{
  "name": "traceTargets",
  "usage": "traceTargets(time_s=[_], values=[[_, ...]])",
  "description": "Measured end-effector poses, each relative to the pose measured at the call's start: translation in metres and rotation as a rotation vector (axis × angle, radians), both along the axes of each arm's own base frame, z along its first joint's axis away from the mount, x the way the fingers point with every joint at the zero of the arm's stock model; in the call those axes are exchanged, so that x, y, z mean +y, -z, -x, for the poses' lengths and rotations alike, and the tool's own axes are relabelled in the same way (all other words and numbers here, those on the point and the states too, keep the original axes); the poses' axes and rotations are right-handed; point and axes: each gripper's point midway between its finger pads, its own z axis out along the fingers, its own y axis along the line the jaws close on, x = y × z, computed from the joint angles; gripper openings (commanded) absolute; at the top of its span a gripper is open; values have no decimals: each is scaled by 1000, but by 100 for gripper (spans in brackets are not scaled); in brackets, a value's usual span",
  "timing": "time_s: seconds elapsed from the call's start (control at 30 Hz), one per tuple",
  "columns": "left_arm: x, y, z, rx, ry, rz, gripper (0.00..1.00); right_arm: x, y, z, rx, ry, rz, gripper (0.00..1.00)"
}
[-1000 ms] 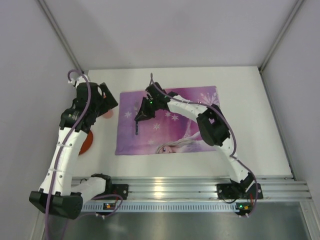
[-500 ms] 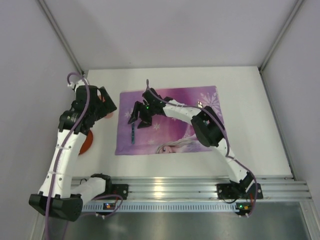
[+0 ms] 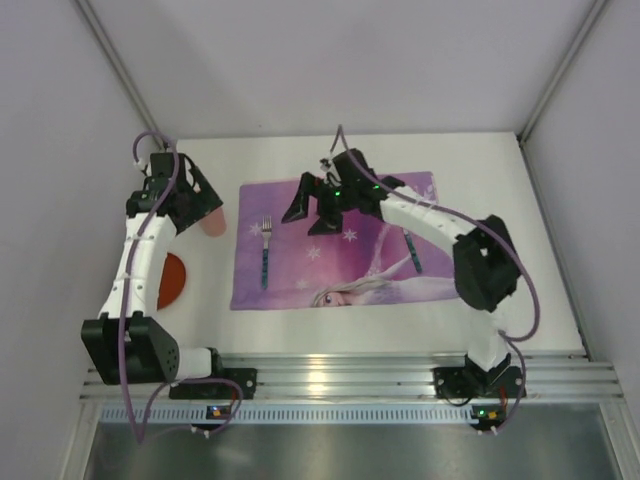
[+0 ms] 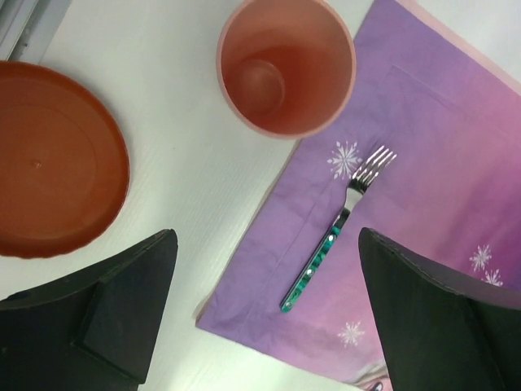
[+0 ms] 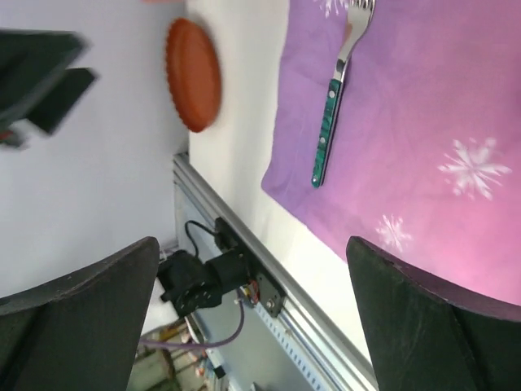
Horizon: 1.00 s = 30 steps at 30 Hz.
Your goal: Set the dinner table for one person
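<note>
The left gripper should next go down onto the pink cup's rim (image 4: 221, 77), on the side away from the placemat, because the upright, empty cup has room inside for one finger.
A teal-handled fork (image 3: 265, 251) lies flat on the left part of the purple snowflake placemat (image 3: 340, 270), which rests on the white dinner table (image 3: 500, 180). My right gripper (image 3: 310, 217) hovers over the placemat's back edge, open and empty; in the right wrist view the fork (image 5: 336, 99) lies well ahead of its spread fingers (image 5: 98, 309). My left gripper (image 3: 207, 200) hangs open above a pink cup (image 3: 214, 224) just left of the placemat. The left wrist view shows the cup (image 4: 285, 65) upright and empty, with the fork (image 4: 338, 230) between the open fingers.
An orange-red plate (image 3: 173, 281) lies on the table left of the placemat, near the left wall; it also shows in the left wrist view (image 4: 57, 159). A second dark utensil (image 3: 412, 250) lies on the placemat's right part. The aluminium rail (image 3: 400, 375) runs along the near edge.
My right gripper opened and let go of the fork, which now lies on the placemat, then drew back and to the right. The left arm moved toward the back of the table.
</note>
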Motion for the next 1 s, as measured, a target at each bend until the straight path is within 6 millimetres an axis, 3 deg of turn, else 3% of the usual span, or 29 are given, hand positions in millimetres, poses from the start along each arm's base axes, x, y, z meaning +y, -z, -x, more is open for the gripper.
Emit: traceTargets(time_s=[0.1,0.17,0.23,0.3,0.43,0.53,0.63,0.77,0.8,0.9,1.0], values=[[7,11,-13,10,-15,24,98,-55,-55,-12,-111,69,-58,98],[16,19,-22,10,-34,37,98,-99,-78,-26,-173,142,-66,98],[22,25,-31,2,-45,48,97,-144,-88,-42,-222,225,-45,98],[27,31,-41,-5,-55,50,96,-186,-82,-57,-236,300,2,98],[29,50,-60,-3,-48,59,93,-264,-39,-73,-155,435,112,97],[29,67,-72,8,-42,68,91,-304,-12,-75,-74,503,168,96],[31,85,-82,26,-43,67,80,-318,3,-75,-29,518,197,96],[35,107,-88,71,-48,54,44,-316,13,-70,1,496,211,96],[35,111,-89,79,-49,52,27,-316,14,-70,3,494,212,96],[36,117,-99,89,-42,55,0,-316,17,-68,6,485,218,95],[33,108,-114,65,-30,73,0,-319,26,-62,27,484,229,95]])
